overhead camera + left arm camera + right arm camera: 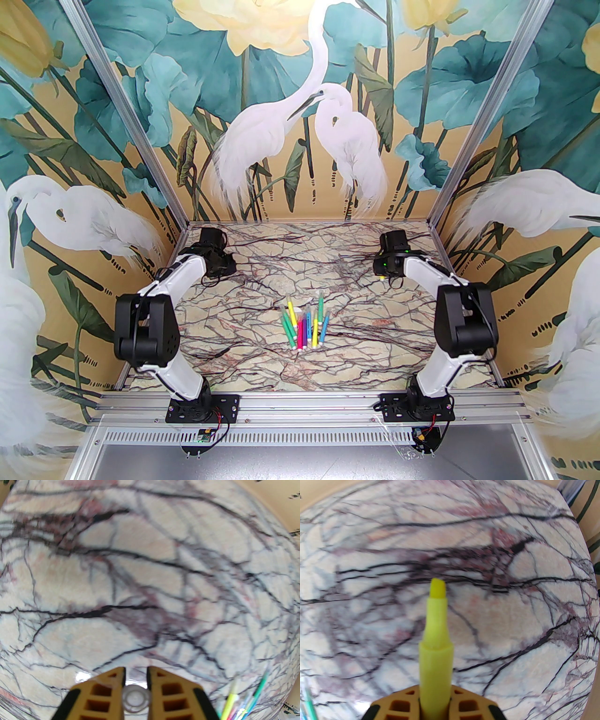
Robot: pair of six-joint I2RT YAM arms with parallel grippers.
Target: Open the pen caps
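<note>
The uncapped yellow pen needs to go down onto the open patch of bare marble below it, clear of the bunched pens, and my right gripper needs to release the pen there.
My right gripper point(435, 692) is shut on a yellow pen point(436, 648) whose bare chisel tip point(437, 587) points out over the marble table; in the top view this gripper point(383, 275) hangs at the far right. My left gripper point(136, 671) is shut on a clear pen cap point(136, 699), seen end-on between the yellow fingers; in the top view it point(224, 267) hangs at the far left. Several other pens point(304, 323), green, yellow, pink and blue, lie bunched at the table's middle, between and nearer than both grippers.
The marble table point(262, 356) is walled by painted panels on three sides. The bunch of pens point(236, 702) shows at the left wrist view's lower right, and a green pen point(308, 702) at the right wrist view's lower left.
</note>
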